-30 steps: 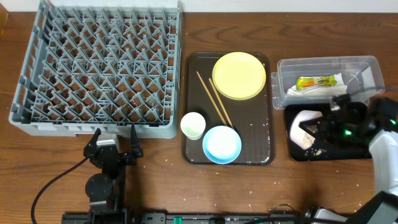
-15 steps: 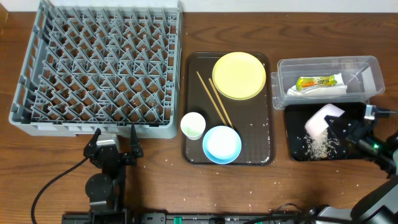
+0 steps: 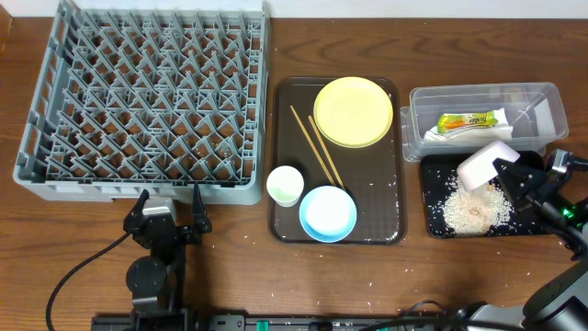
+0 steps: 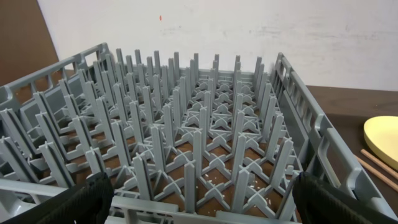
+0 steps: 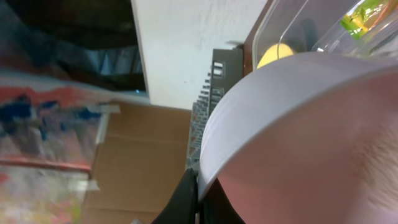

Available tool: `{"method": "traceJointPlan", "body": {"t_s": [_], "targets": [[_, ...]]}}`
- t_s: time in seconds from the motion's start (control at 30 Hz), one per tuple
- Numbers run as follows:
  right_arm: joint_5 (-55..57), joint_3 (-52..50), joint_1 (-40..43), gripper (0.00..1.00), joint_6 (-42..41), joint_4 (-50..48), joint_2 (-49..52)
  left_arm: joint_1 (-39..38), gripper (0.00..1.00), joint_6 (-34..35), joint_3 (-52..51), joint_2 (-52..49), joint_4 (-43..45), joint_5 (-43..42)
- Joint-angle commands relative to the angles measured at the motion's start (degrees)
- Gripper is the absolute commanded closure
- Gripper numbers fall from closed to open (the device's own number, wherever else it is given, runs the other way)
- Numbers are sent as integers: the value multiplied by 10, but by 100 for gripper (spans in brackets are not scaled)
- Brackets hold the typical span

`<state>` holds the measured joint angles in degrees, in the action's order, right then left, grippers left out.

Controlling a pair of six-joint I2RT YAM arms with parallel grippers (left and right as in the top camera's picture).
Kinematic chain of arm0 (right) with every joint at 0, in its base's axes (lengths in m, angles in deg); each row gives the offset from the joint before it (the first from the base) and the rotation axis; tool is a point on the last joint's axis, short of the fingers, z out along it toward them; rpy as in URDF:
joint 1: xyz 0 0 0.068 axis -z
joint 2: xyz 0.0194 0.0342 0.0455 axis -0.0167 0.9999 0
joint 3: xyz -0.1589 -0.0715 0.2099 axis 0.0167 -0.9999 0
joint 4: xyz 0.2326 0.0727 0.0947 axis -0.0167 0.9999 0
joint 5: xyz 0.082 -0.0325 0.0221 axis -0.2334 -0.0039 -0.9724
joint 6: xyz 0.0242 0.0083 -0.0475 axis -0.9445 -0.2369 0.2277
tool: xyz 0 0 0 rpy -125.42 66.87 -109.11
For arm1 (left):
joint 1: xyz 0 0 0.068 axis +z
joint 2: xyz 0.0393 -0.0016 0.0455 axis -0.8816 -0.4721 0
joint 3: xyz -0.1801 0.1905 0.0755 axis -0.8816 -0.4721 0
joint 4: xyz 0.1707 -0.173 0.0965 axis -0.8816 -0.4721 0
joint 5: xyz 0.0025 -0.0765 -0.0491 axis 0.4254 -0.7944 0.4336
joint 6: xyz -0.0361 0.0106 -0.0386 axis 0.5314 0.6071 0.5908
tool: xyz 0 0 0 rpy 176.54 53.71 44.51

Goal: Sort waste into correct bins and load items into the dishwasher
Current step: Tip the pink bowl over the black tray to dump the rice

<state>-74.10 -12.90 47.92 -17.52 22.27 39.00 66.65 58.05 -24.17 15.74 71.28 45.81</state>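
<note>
The serving tray's empty corner [image 3: 378,197] is to the left of my right gripper in the overhead view, so next I should lift the bowl in that gripper across and lower it upright there.
My right gripper [image 3: 511,176] is shut on the rim of the white bowl [image 3: 484,165] and holds it tipped on its side over the black tray [image 3: 432,225]. Loose white rice [image 3: 473,211] lies heaped in that tray. In the right wrist view the bowl [image 5: 298,124] fills the lower right of the frame, its rim pinched at the gripper [image 5: 198,186]. The clear tub [image 3: 542,97] holds the green-and-yellow wrapper [image 3: 470,120] and the white napkin [image 3: 447,135]. My left gripper [image 3: 167,213] is open and empty at the front edge of the grey dish rack [image 3: 147,101], as in the left wrist view [image 4: 205,208].
The dark brown serving tray [image 3: 386,198] holds the yellow plate [image 3: 354,111], two chopsticks [image 3: 317,145], the small white cup [image 3: 285,185] and the light blue bowl [image 3: 328,212]. Stray rice grains dot the table [image 3: 239,276] around the trays.
My right gripper has swung right and tipped the white bowl. The rice has spilled out into a heap on the black tray. The left arm has not moved.
</note>
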Motion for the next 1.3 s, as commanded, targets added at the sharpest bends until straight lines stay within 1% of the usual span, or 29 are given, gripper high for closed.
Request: {"method": "traceJointPlan", "body": {"t_s": [0.0, 0.1, 0.13, 0.23, 0.33, 0.37, 0.4, 0.43, 0.5, 0.57, 0.77, 0.87, 0.97, 1.03, 1.1, 1.17, 1.27], "targets": [[-25, 0, 17, 99, -105, -22, 2, 2, 7, -8, -9, 3, -20, 0], [-25, 0, 23, 99, -140, -56, 2, 2, 7, -8, -9, 3, -20, 0], [-25, 0, 29, 99, -177, -73, 2, 2, 7, -8, -9, 3, -20, 0], [-16, 0, 36, 99, -187, -87, 2, 2, 7, -8, -9, 2, -20, 0], [-8, 0, 37, 99, -189, -85, 2, 2, 7, -8, -9, 3, -20, 0], [-23, 0, 36, 99, -193, -64, 1, 2, 7, -8, -9, 3, -20, 0], [-25, 0, 32, 99, -170, -4, -9, 2, 7, -8, -9, 3, -20, 0], [-21, 1, 32, 99, -137, -6, -19, 2, 7, -8, -9, 3, -20, 0], [15, 1, 34, 99, -155, -36, -30, 2, 7, -8, -9, 3, -20, 0], [30, 1, 37, 99, -169, -43, -33, 2, 7, -8, -9, 3, -20, 0], [35, 1, 35, 99, -162, -50, -37, 2, 7, -8, -9, 3, -20, 0], [36, 5, 20, 99, -154, -50, -63, 2, 7, -8, -9, 3, -20, 0], [80, 26, -10, 99, -154, -39, -115, 2, 7, -8, -9, 3, -20, 0], [138, 51, -42, 99, -154, -10, -160, 2, 7, -8, -9, 2, -20, 0], [211, 86, -92, 99, -153, 24, -208, 2, 7, -8, -9, 3, -20, 0], [291, 127, -163, 99, -151, 52, -253, 2, 7, -8, -9, 3, -20, 0], [459, 189, -330, 99, -152, 71, -304, 2, 7, -8, -9, 3, -20, 0]]}}
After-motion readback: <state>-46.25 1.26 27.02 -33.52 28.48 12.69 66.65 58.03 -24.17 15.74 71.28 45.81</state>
